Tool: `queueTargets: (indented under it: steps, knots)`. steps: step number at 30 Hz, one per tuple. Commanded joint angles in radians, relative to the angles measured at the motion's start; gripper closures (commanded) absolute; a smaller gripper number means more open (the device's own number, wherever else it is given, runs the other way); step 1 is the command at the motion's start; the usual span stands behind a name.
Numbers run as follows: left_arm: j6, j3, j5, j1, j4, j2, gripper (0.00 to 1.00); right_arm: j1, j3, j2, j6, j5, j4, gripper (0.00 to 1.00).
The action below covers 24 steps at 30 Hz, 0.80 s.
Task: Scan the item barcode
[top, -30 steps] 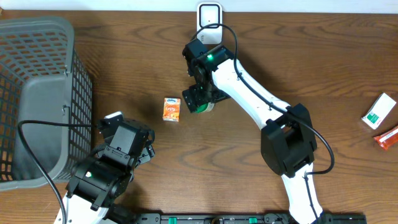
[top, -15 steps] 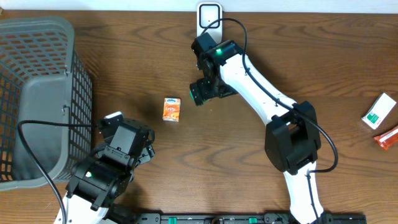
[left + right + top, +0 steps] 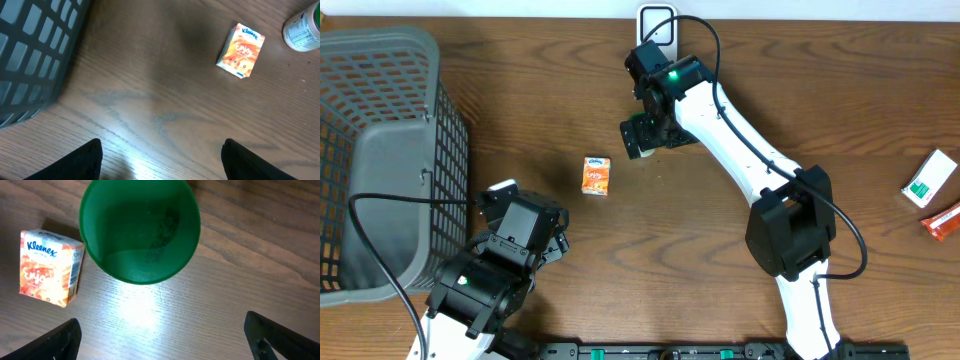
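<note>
My right gripper should turn next, move over the green lid (image 3: 140,230) and go down around it, because bare table is between my fingers and the lid is beyond them.
A white container with a green lid (image 3: 140,230) stands on the table, seen from straight above in the right wrist view and from the side at the right edge of the left wrist view (image 3: 302,31). My right gripper (image 3: 162,330) hovers open beside it with only bare table between its fingers; in the overhead view this gripper (image 3: 638,137) covers most of the container. An orange Kleenex pack (image 3: 597,175) lies just left of it. The white scanner (image 3: 657,22) stands at the far edge. My left gripper (image 3: 162,150) is open and empty near the front left.
A grey mesh basket (image 3: 380,150) fills the left side and shows in the left wrist view (image 3: 35,45). A white and green box (image 3: 930,178) and a red packet (image 3: 942,220) lie at the far right. The right arm (image 3: 740,160) spans the middle.
My right gripper has moved the container toward the far edge and let go of it. The Kleenex pack and the left arm have not moved.
</note>
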Motion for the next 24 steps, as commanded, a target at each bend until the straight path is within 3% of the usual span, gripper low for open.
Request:
queueTargets:
  steps: [1,3,11,24]
  knots:
    - [0.006,0.000,-0.013,-0.002,-0.003,0.000,0.23,-0.007,0.021,0.025,0.038,-0.004,0.008,0.01]
    - [0.006,0.000,-0.013,-0.002,-0.003,0.000,0.23,-0.006,0.021,0.025,0.064,0.007,0.020,0.01]
    - [0.006,0.000,-0.013,-0.002,-0.003,0.000,0.23,0.005,0.021,0.025,0.571,0.071,0.039,0.01]
    - [0.006,0.000,-0.013,-0.002,-0.003,0.000,0.23,0.062,0.021,0.073,0.938,0.095,0.127,0.02]
